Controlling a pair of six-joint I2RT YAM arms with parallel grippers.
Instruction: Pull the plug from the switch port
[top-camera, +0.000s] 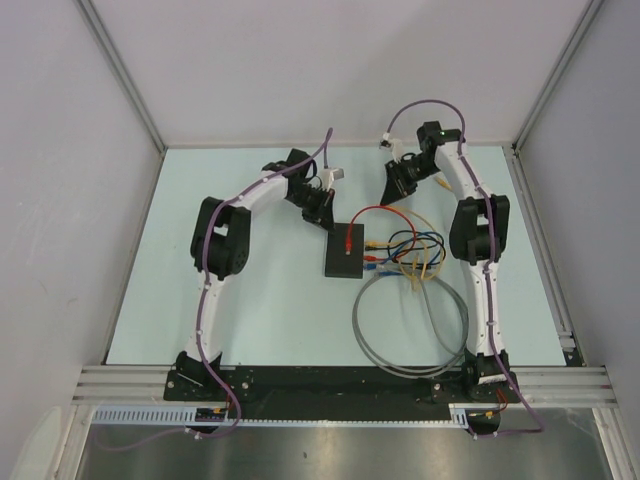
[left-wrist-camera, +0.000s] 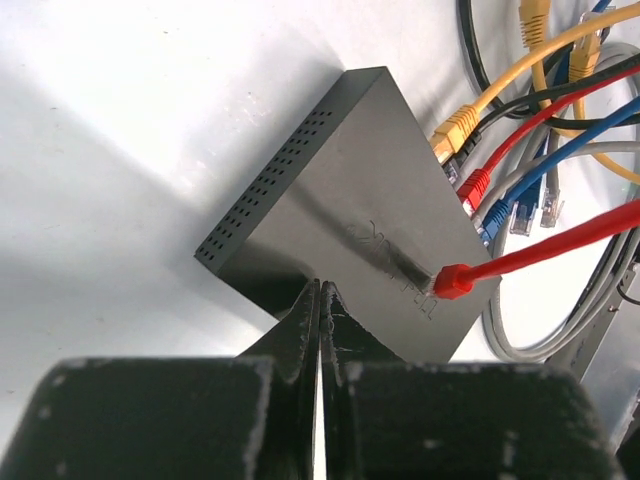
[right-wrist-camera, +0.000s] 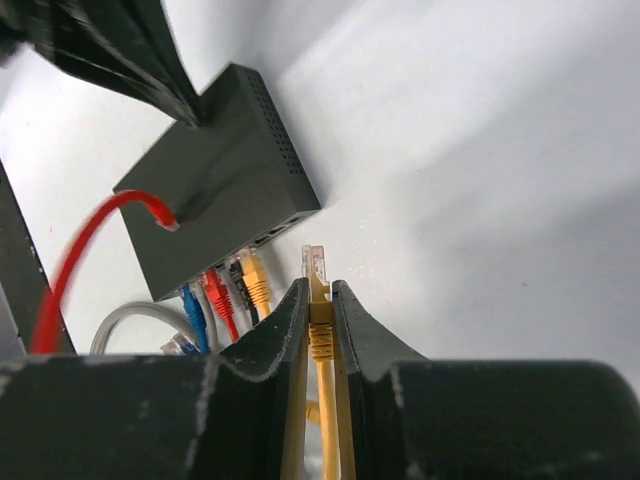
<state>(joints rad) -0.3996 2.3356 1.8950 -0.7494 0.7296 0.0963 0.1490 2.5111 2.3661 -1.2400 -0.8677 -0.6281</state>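
Note:
The yellow plug's tip hangs free, so my right gripper moves to the right in the top view and back next, to let go of the plug beside the cable tangle.
The black switch (top-camera: 345, 258) lies flat at mid-table, its ports facing right. In the right wrist view my right gripper (right-wrist-camera: 319, 288) is shut on a yellow plug (right-wrist-camera: 314, 262), whose clear tip hangs free a short way from the switch (right-wrist-camera: 215, 170). The ports (right-wrist-camera: 275, 232) nearest that tip are bare; yellow, black, red and blue plugs sit in the others. My left gripper (left-wrist-camera: 320, 290) is shut and empty, its tips resting on the top of the switch (left-wrist-camera: 350, 180) at the far edge. Seen from above, the right gripper (top-camera: 393, 195) hovers beyond the switch's far right corner.
A loose red plug (left-wrist-camera: 452, 281) lies on the switch's top, its cable arcing away. A tangle of coloured cables (top-camera: 415, 255) and a grey cable loop (top-camera: 410, 330) spread right of the switch. White walls enclose the table on three sides.

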